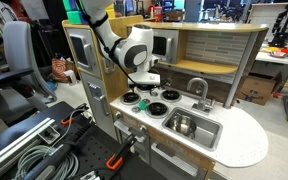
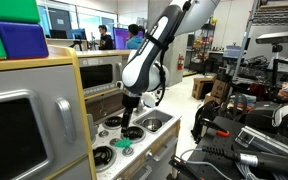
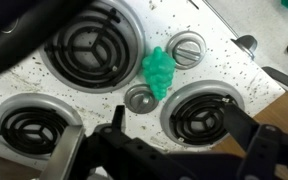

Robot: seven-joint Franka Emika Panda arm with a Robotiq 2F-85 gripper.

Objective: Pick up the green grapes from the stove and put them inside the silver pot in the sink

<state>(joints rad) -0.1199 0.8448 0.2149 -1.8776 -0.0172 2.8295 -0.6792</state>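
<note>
Next, my gripper moves from the black burner toward the silver knob, down to the green grapes (image 1: pixel 143 102) (image 3: pixel 159 72).
The green grapes (image 3: pixel 158 72) lie on the white stove (image 3: pixel 102 84) between the burners, beside a round silver knob (image 3: pixel 140 98). My gripper (image 3: pixel 179 128) is open and empty. It hangs above the stove, its fingers on either side of a black burner (image 3: pixel 199 112), with the grapes just beyond the fingertips. In both exterior views the gripper (image 1: pixel 141 86) (image 2: pixel 131 120) hovers over the stove (image 1: pixel 156 101), with the grapes (image 1: pixel 141 103) (image 2: pixel 123 144) a little below it. The silver pot (image 1: pixel 181 125) sits in the sink (image 1: pixel 206 134) beside the stove.
A curved silver faucet (image 1: pixel 198 88) rises behind the sink. A grey microwave-like box (image 2: pixel 19 130) and the toy kitchen's wooden back wall (image 1: pixel 209 60) flank the stove. Cables and tools lie on a black workbench.
</note>
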